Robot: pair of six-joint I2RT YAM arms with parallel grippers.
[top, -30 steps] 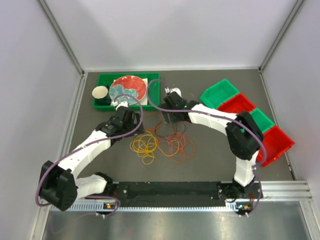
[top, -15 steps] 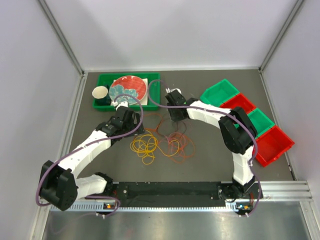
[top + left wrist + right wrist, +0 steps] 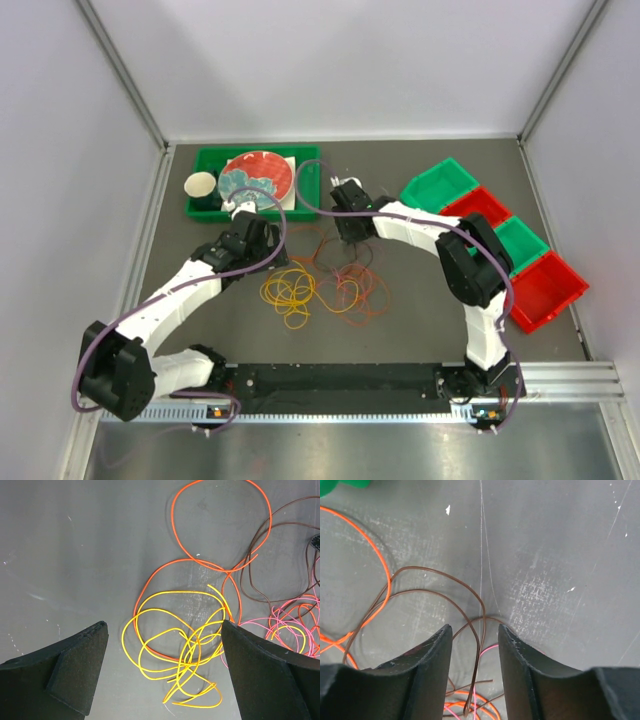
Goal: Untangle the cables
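My right gripper spreads its fingers and moves down around the maroon cable's strands next, since the strands between the fingers still lie below them.
The cables lie tangled mid-table. In the left wrist view a yellow cable is coiled over an orange cable, with a dark maroon cable and a pink cable to the right. My left gripper is wide open above the yellow coil, holding nothing. My right gripper is low over the tangle's far edge. Its jaws are narrowly apart. A strand of the maroon cable runs up between the fingers, not pinched. The orange cable curves at its left.
A green tray with a red patterned plate and a cup stands at the back left. Green and red bins line the right side. Enclosure walls surround the table.
My right gripper has shifted slightly right and away over the tangle's far edge, and the right elbow has swung inward. The left arm and the cables have not visibly moved.
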